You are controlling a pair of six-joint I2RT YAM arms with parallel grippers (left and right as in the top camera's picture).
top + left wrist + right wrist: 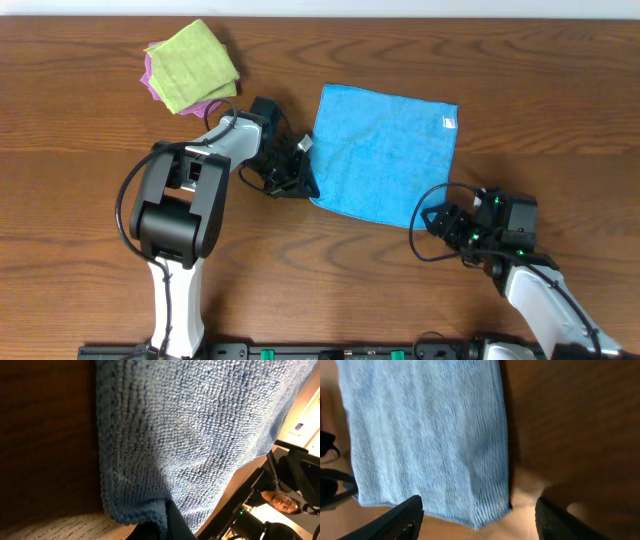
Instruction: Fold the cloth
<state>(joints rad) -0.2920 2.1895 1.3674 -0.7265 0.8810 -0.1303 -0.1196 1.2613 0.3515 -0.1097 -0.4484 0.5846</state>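
The sky-blue cloth lies unfolded with its near corner pinched, so the left gripper will next lift it, carry it outward and release it by the sky-blue cloth's far corner nearest the light green cloth.
The sky-blue cloth (385,150) lies spread flat on the wooden table, with its small white tag (449,124) at the far right corner. My left gripper (300,178) is at the cloth's near left corner. In the left wrist view the cloth (190,435) fills the middle of the frame, with bare table at the left, and its corner is bunched against the dark finger (172,527), which looks shut on it. My right gripper (440,222) is open just short of the near right corner. In the right wrist view its fingers (477,520) straddle that corner of the cloth (425,435) without touching it.
A light green cloth (195,62) lies folded on a purple cloth (207,104) at the far left of the table (80,180). Both arm bases stand at the front edge.
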